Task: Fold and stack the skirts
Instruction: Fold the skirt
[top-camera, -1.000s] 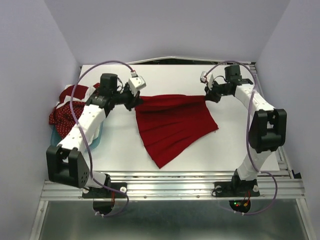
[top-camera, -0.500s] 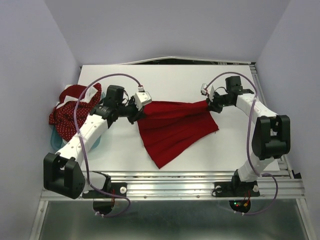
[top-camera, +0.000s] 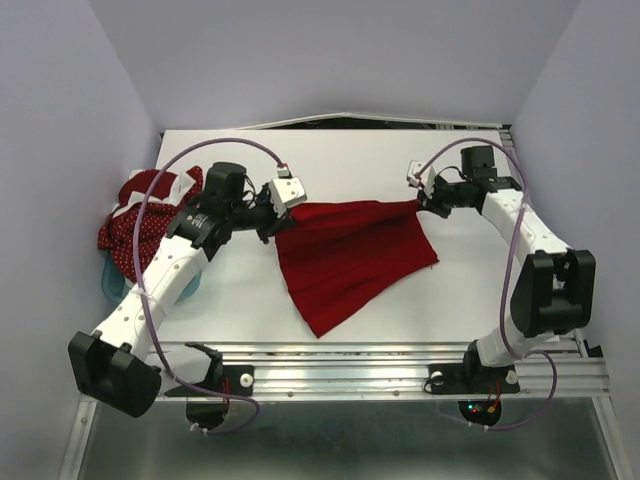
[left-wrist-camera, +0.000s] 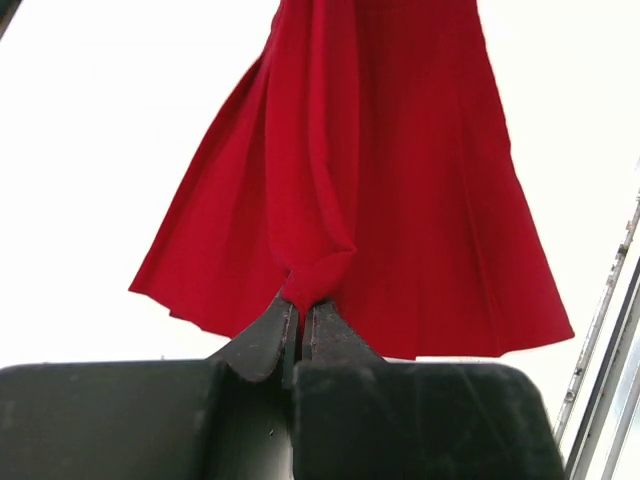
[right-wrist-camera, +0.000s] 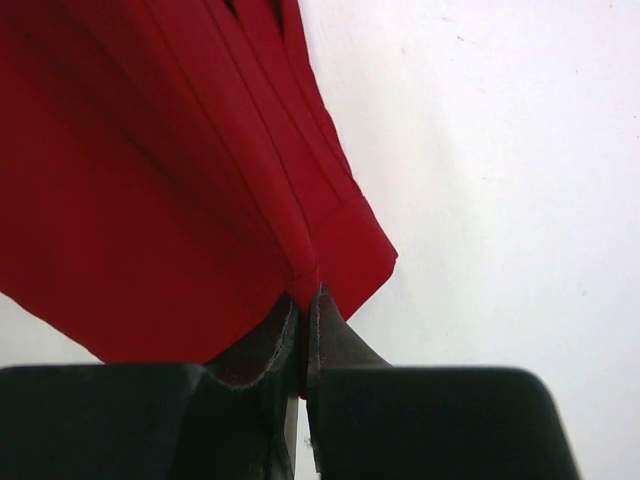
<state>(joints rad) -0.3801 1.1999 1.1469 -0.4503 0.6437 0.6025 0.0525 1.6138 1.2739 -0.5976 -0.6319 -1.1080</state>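
I will next move my right gripper down and back over the skirt's closest waist corner (top-camera: 434, 261) to release the skirt's top corner, because that spot is below it toward the metal bar.
The plain bright red pleated skirt (top-camera: 345, 250) is stretched between both grippers over the middle of the white table, one of its side edges trailing toward the near edge. My left gripper (top-camera: 279, 216) is shut on its left top corner; in the left wrist view the cloth (left-wrist-camera: 380, 180) hangs from the pinched jaws (left-wrist-camera: 300, 305). My right gripper (top-camera: 424, 206) is shut on the right top corner; the right wrist view shows the cloth (right-wrist-camera: 150, 200) clamped at the jaws (right-wrist-camera: 305, 295). A dark red white-dotted skirt (top-camera: 135, 225) with white cloth lies heaped at the far left.
A teal tub (top-camera: 118, 283) sits under the heap at the table's left edge. The table (top-camera: 480, 290) is white, with a metal rail (top-camera: 350, 365) along the near edge. Grey walls close in the left, right and back.
Both grippers have drawn the skirt's top edge toward the near side and a little to the right. The left arm has drawn back, its elbow moving out to the near left. Both holds are unchanged.
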